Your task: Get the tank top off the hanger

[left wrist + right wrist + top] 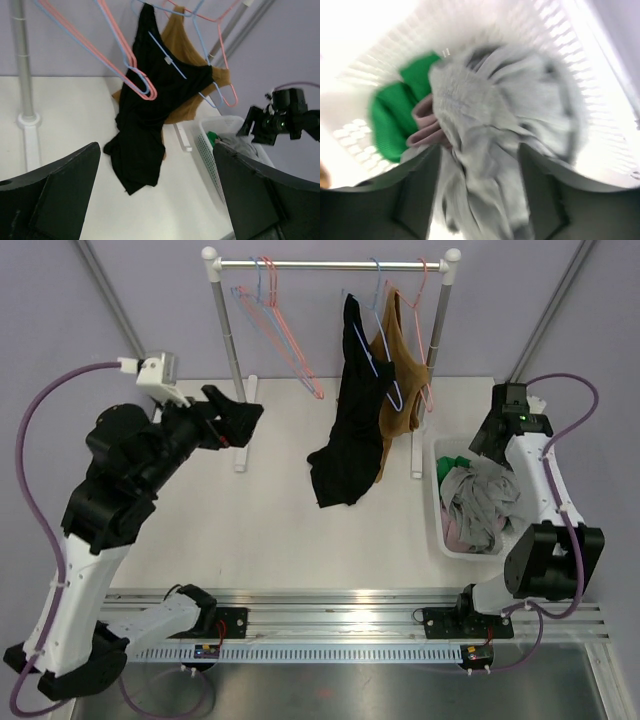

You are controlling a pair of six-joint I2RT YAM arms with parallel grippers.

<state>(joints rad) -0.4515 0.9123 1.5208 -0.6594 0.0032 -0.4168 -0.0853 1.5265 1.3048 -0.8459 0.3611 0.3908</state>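
The blue hanger's near arm hangs outward of my left gripper and to its right in the top view, so I will reach across onto the arm's bare wire.
A black tank top [350, 430] [145, 115] hangs off a blue hanger [385, 375] [170, 60] on the rack rail [330, 263], with its lower end bunched on the table. Right behind it a brown tank top [400, 380] [175, 45] hangs on a pink hanger. My left gripper [243, 410] [156, 150] is raised left of the clothes, open and holding nothing. Over the white basket [437, 500] my right gripper [482, 445] [480, 165] points down, jaws apart, with nothing between its fingers and the grey garment [495, 125] lying in the basket below.
The basket [600, 75] [205, 145] at the right holds the grey garment [485, 500], a green piece [455, 462] [390, 120] and a pink one [425, 127]. Empty pink and blue hangers [270, 315] [115, 55] hang at the rail's left. The rack's posts stand on white feet [27, 122].
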